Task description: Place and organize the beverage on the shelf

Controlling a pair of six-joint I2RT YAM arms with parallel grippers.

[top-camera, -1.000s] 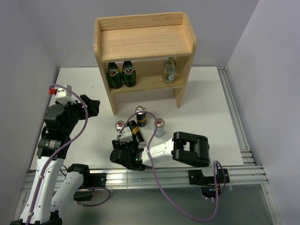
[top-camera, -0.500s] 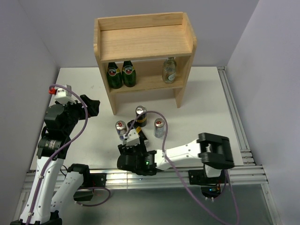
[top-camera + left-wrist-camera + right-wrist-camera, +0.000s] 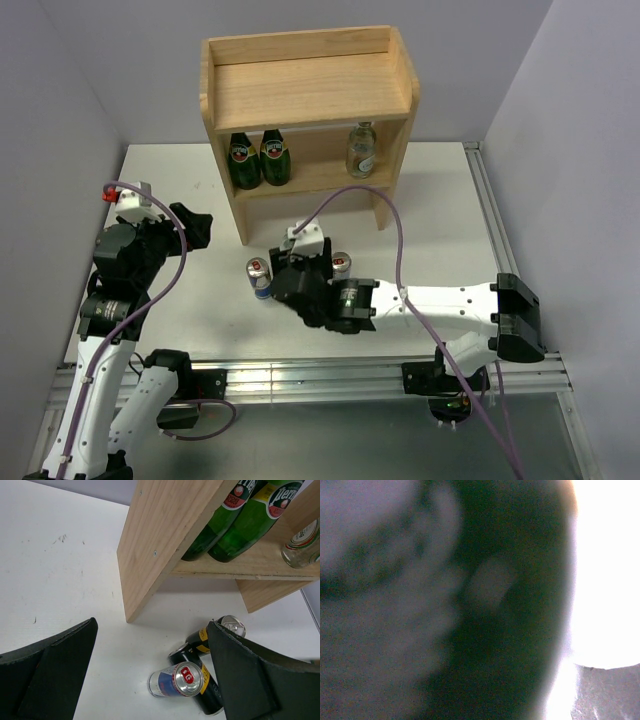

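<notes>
Next, the right gripper moves outward over the lower shelf's middle [image 3: 318, 168] and releases there, since that part between the bottles is empty.
The wooden shelf [image 3: 310, 75] stands at the back. Its lower tier holds two green bottles [image 3: 258, 158] on the left and a clear glass bottle [image 3: 361, 150] on the right. On the table in front, a blue-and-silver can [image 3: 258, 276] and another one [image 3: 342, 266] stand either side of my right gripper [image 3: 300, 262]. That gripper covers the black-and-gold cans from above, and its fingers are hidden. The left wrist view shows a blue-and-silver can [image 3: 175, 680], a black-and-gold can [image 3: 202, 692] lying down and another [image 3: 222, 630] behind it. My left gripper [image 3: 150, 630] is open and empty, left of the shelf.
The right wrist view is filled by a dark blurred surface very close to the lens. The shelf's left side panel [image 3: 160, 540] stands just beyond my left gripper. A metal rail [image 3: 500, 250] runs along the table's right edge. White walls enclose the table.
My right arm has stretched out and its gripper has moved from near the front edge forward, over the black-and-gold cans. The left arm has not moved.
</notes>
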